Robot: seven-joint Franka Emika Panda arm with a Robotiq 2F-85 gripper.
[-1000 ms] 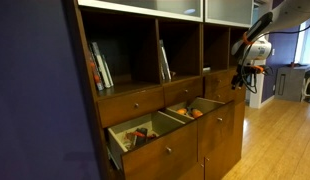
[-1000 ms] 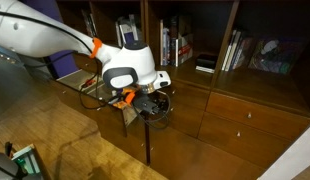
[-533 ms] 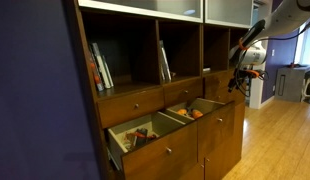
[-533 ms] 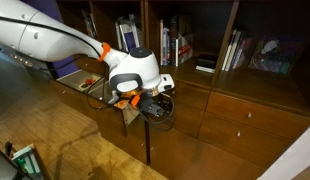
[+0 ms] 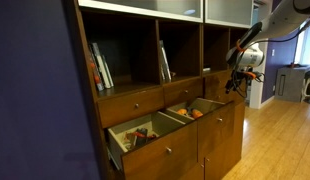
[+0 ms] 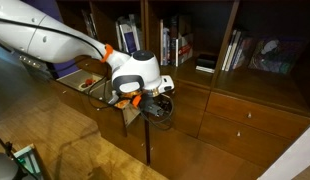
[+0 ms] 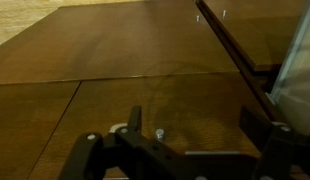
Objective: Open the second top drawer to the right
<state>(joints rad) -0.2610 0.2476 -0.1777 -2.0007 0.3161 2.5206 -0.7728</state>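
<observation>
The gripper needs to move outward and to the left in the wrist view next and close on the small round knob, because the knob is off-center between the open fingers.
In the wrist view a medium-brown wooden drawer front with a small round knob fills the frame; I take it as the second top drawer to the right. It is closed. My gripper is open, and the knob stands between the two fingers, close to the left one and not touched. In both exterior views the gripper is right at the cabinet front, at the height of the drawer rows, and it hides that drawer.
Two lower drawers stand pulled out with small items inside. An open drawer's edge runs across the wrist view's upper right. Shelves with books are above. More closed drawers lie beside the gripper. The floor is wood.
The gripper has moved a little closer to the cabinet front. The drawers have not moved.
</observation>
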